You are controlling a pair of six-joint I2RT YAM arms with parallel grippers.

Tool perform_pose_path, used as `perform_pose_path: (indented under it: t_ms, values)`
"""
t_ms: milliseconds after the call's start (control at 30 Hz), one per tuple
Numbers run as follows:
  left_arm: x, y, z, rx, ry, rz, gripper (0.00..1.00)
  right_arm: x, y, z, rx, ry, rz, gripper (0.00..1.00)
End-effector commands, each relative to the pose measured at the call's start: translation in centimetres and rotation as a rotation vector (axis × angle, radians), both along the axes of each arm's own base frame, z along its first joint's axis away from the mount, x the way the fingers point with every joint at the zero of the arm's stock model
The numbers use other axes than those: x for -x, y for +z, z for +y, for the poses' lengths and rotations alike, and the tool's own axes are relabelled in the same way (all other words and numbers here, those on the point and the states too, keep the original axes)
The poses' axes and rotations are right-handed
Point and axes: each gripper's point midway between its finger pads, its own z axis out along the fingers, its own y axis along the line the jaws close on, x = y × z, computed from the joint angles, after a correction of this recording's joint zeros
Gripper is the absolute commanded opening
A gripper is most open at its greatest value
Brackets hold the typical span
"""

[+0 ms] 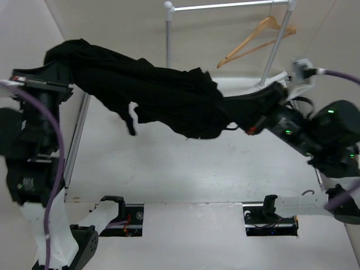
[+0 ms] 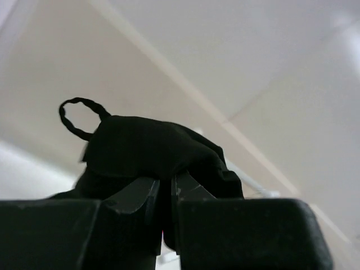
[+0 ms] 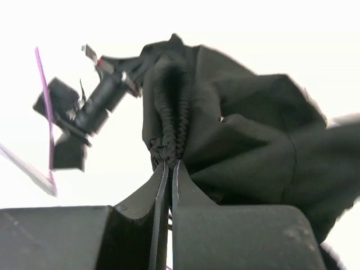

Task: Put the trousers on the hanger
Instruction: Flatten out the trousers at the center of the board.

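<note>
The trousers (image 1: 163,93) hang bunched in the air, so my right gripper will next move down to the open tabletop on the hanger's side (image 1: 265,151) and let go of the waistband there.
The black trousers (image 1: 163,93) hang stretched in the air between my two arms, sagging in the middle above the table. My left gripper (image 1: 56,61) holds their left end high up; in the left wrist view it (image 2: 166,181) is shut on a fold of the trousers (image 2: 152,146), with a drawstring loop (image 2: 79,115) sticking out. My right gripper (image 1: 239,109) holds the right end; in the right wrist view it (image 3: 170,164) is shut on the gathered waistband of the trousers (image 3: 247,135). The wooden hanger (image 1: 256,40) hangs on the rail at the back right, apart from the trousers.
A silver clothes rail (image 1: 225,7) stands at the back on two posts (image 1: 168,39), one just behind the trousers. The white table (image 1: 185,169) lies below. A metal bar (image 1: 76,146) runs along the table's left side.
</note>
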Motion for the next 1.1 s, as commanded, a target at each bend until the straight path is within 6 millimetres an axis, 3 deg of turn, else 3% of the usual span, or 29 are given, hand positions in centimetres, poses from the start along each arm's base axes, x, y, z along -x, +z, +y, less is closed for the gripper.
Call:
perform_pose_path:
  t_ms: [0,67,133,233,267,333,433,533,600,700,800,867,933,1067]
  values:
    - [1.0,2.9,0.2,-0.047,0.02,-0.048,0.04,-0.7,1.0,-3.8,0.046,-0.18,-0.017,0.01]
    - [-1.2,2.5,-1.6,-0.06,-0.061,-0.02,0.04,-0.7,1.2,-4.4,0.038,-0.199,-0.012,0.01]
    - [-4.3,0.4,-4.7,-0.075,-0.172,0.054,0.04,-1.9,0.6,-5.3,0.046,-0.256,0.001,0.01]
    - [-9.0,-4.9,-9.6,-0.114,-0.304,0.205,0.05,-4.5,-2.7,-6.7,0.078,-0.349,0.072,0.01]
    - [-10.9,-8.1,-11.7,-0.149,-0.351,0.289,0.06,-5.5,-4.5,-7.1,0.104,-0.381,0.105,0.01]
    - [-13.3,-13.2,-13.8,-0.18,-0.398,0.412,0.07,-7.8,-9.3,-7.8,0.155,-0.44,0.196,0.01]
    - [-17.2,-23.8,-17.0,-0.241,-0.454,0.64,0.12,-12.2,-18.8,-10.6,0.221,-0.587,0.391,0.01]
    - [-20.9,-34.1,-19.3,-0.325,-0.471,0.843,0.32,-16.4,-27.9,-15.6,0.234,-0.772,0.585,0.0]
    - [-22.0,-38.4,-20.0,-0.37,-0.458,0.952,0.39,-18.7,-32.6,-20.0,0.233,-0.929,0.69,0.0]
    - [-21.3,-38.7,-19.1,-0.402,-0.382,0.968,0.49,-21.5,-38.2,-27.1,0.218,-1.147,0.832,0.01]
    - [-18.4,-38.5,-16.1,-0.396,-0.311,0.978,0.57,-23.6,-39.8,-30.7,0.195,-1.253,0.893,0.18]
    - [-15.4,-39.8,-13.1,-0.371,-0.255,1.025,0.58,-24.8,-39.5,-30.4,0.214,-1.252,0.891,0.41]
    - [-11.3,-41.3,-9.7,-0.316,-0.178,1.076,0.59,-24.9,-39.1,-28.9,0.252,-1.217,0.87,0.55]
    - [-2.9,-44.9,-3.6,-0.205,-0.03,1.217,0.59,-22.6,-38.8,-24.0,0.312,-1.09,0.803,0.6]
